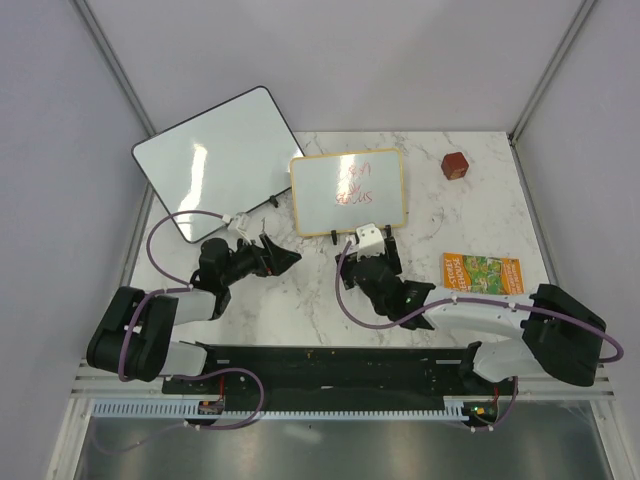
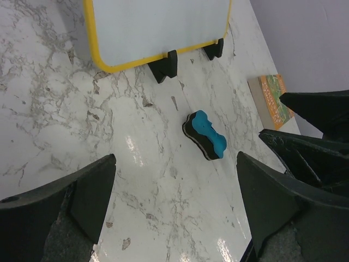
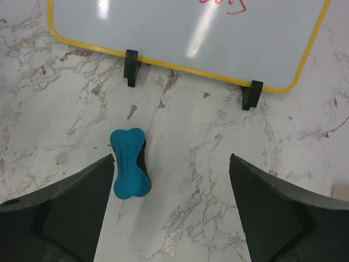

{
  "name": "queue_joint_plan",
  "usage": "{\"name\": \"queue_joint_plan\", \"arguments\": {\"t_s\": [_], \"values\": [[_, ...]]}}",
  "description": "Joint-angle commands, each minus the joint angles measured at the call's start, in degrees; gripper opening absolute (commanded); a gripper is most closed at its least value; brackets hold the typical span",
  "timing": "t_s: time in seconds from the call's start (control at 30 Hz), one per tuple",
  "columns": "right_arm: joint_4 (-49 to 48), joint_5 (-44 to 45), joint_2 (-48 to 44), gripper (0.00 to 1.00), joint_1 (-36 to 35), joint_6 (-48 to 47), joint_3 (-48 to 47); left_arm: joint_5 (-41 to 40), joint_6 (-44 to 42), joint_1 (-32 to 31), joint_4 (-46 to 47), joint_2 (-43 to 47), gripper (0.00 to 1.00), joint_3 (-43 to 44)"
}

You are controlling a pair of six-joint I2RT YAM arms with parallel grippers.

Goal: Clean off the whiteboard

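Next, my right gripper should shift left in the top view and lower over the eraser's narrow middle (image 3: 130, 162), which is slimmer than the open fingers' gap.
The small whiteboard (image 1: 348, 192) with a tan frame and red handwriting stands at the table's middle back. It also shows in the left wrist view (image 2: 158, 27) and the right wrist view (image 3: 185, 33), its black feet on the marble. A blue bone-shaped eraser (image 3: 130, 162) with a black underside lies flat in front of the board, close to my right gripper's left finger. It also shows in the left wrist view (image 2: 204, 135). My right gripper (image 3: 172, 202) is open and empty, just before the board (image 1: 372, 243). My left gripper (image 2: 174, 207) is open and empty, left of the eraser (image 1: 285, 255).
A larger black-framed white board (image 1: 215, 160) lies at the back left, overhanging the table. A red cube (image 1: 456, 165) sits at the back right. An orange and green box (image 1: 482, 272) lies at the right, also in the left wrist view (image 2: 272, 101).
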State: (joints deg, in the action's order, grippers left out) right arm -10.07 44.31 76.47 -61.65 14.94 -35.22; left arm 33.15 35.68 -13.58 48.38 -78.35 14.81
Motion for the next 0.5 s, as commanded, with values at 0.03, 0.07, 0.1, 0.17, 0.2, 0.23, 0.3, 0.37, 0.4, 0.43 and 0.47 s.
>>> {"name": "queue_joint_plan", "arguments": {"t_s": [0.03,0.07,0.1,0.17,0.2,0.23,0.3,0.37,0.4,0.43,0.47], "values": [[2.94,-13.71,0.61,0.94,6.53,-1.49,-5.02,-0.36,1.76,0.31,0.75,0.74,0.98,0.4],[3.99,-15.29,1.22,0.94,7.15,-2.01,-6.08,-0.54,1.76,0.4,-0.55,0.48,0.98,0.66],[5.39,-17.75,2.97,0.94,8.03,-2.72,-7.48,-0.89,1.85,0.4,-1.09,0.3,0.98,1.27],[9.88,-18.82,5.26,0.89,8.21,-3.16,-12.57,-0.8,2.02,0.49,-1.36,-0.58,0.97,1.63],[12.41,-21.52,7.45,0.83,8.21,-3.6,-14.16,-0.89,2.28,0.58,-1.45,-0.75,0.97,1.63],[15.14,-22.68,8.43,0.7,8.3,-3.51,-17.04,-0.98,2.37,0.66,-1.53,-0.76,0.97,1.63],[17.0,-24.53,10.1,0.67,8.21,-3.16,-19.0,-1.24,2.46,0.75,-1.88,-0.58,0.97,1.54],[18.24,-25.94,10.37,0.68,8.3,-1.94,-19.97,-1.94,2.64,0.84,-2.32,-0.75,0.97,1.63],[18.67,-26.29,10.46,0.68,8.3,-1.5,-20.15,-2.21,2.73,0.84,-2.85,-0.67,0.97,1.71],[19.46,-27.86,10.54,0.68,8.3,-0.8,-20.15,-2.3,2.81,0.93,-3.03,-0.67,0.98,1.72],[19.82,-28.49,10.63,0.68,8.3,-0.27,-20.24,-2.38,2.73,0.93,-3.03,-0.75,0.98,1.72]]}}
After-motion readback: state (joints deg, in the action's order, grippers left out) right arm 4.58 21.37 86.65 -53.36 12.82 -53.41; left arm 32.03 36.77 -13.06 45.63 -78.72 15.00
